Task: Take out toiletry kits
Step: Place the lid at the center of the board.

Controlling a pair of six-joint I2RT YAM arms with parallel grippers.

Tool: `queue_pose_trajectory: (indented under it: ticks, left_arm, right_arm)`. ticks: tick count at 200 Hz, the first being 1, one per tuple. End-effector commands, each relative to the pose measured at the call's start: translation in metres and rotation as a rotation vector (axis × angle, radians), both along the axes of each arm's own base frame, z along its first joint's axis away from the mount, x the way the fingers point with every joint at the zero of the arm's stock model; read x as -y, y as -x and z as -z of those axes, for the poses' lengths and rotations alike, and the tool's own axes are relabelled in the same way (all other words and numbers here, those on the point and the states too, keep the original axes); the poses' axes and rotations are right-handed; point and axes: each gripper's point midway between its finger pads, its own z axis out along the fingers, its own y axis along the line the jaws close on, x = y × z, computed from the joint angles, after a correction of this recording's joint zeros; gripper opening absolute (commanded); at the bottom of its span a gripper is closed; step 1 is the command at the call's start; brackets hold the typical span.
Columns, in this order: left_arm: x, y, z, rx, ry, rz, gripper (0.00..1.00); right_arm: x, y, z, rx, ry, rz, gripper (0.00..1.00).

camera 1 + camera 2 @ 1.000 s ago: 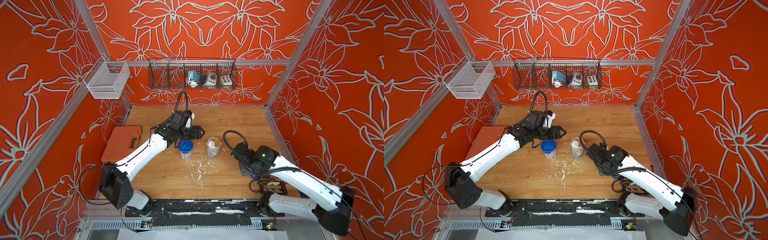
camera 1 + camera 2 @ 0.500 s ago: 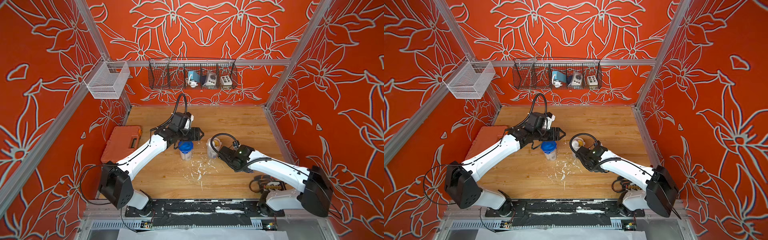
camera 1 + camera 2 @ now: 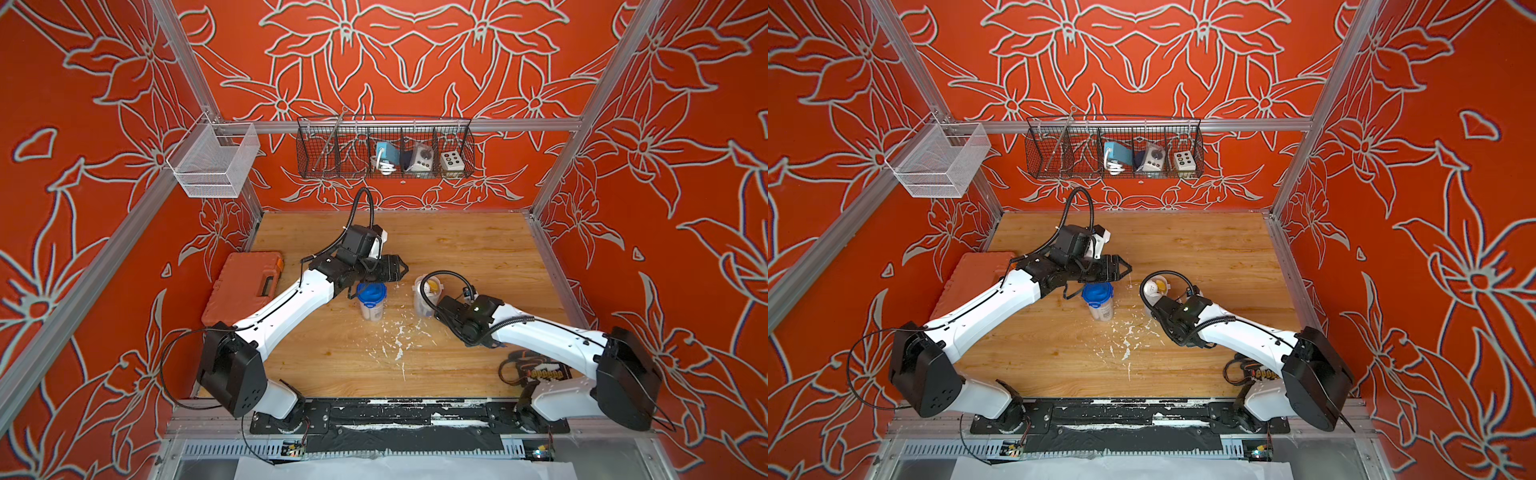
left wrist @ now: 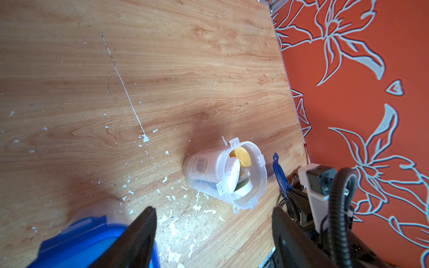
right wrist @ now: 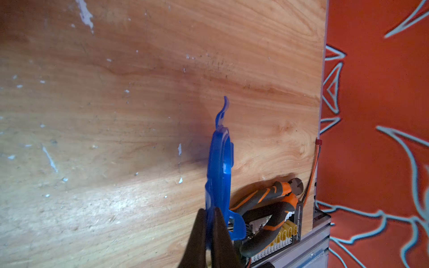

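The patch of bare wood (image 3: 480, 371) (image 5: 176, 234) beside the pliers is clear, so next my right gripper should draw back and turn to release the blue lid over it.
An open clear tub (image 4: 204, 167) stands mid-table, also seen in both top views (image 3: 428, 291) (image 3: 1156, 289). One of the toiletry kits sits inside it, showing an amber cap (image 4: 241, 156) and a round white piece (image 4: 233, 174). A second tub with a blue clip lid (image 3: 372, 293) stands to its left, and what it holds is hidden. My left gripper (image 4: 213, 210) hangs open just behind and above that lidded tub (image 4: 88, 239), holding nothing. My right gripper (image 5: 210, 210) is shut on a blue lid (image 5: 220, 167), held on edge beside the open tub.
An orange tool case (image 3: 245, 286) lies at the table's left edge. Orange-black pliers (image 5: 267, 208) and a small connector board lie at the front right by the right arm's base. White flecks (image 3: 395, 336) litter the wood. Wire baskets (image 3: 384, 147) (image 3: 214, 164) hang on the walls.
My right arm has folded lower and its wrist has swung left, close up against the open tub. The left gripper has barely moved.
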Motion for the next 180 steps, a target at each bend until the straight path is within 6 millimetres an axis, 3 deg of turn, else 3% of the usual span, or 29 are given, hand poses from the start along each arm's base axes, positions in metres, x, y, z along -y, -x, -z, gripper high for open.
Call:
queue_pose_trajectory:
  ticks: [1,54,117,143,175,180]
  left_arm:
    - [0.0,-0.002,0.0,0.003,0.005,0.002,0.74]
    - [0.0,-0.002,0.005,-0.009,0.003,-0.001,0.74]
    - [0.001,-0.003,0.009,-0.02,0.0,-0.002,0.74]
    - [0.006,-0.006,0.008,-0.024,0.015,0.014,0.75]
    - [0.019,-0.013,0.001,-0.026,0.049,0.05,0.77]
    - [0.021,-0.015,0.0,-0.025,0.054,0.056,0.77]
  right_arm:
    - [-0.002,0.017,0.0,-0.006,-0.029,0.005,0.0]
    - [-0.019,0.05,0.003,-0.05,-0.021,-0.06,0.0]
    - [-0.031,0.08,0.026,-0.129,-0.005,-0.11,0.0]
    - [-0.042,0.084,0.028,-0.145,-0.08,-0.14,0.29]
    - [-0.063,0.071,-0.002,-0.089,-0.263,-0.186,0.5]
    - [-0.074,0.065,-0.009,-0.062,-0.331,-0.207,0.56]
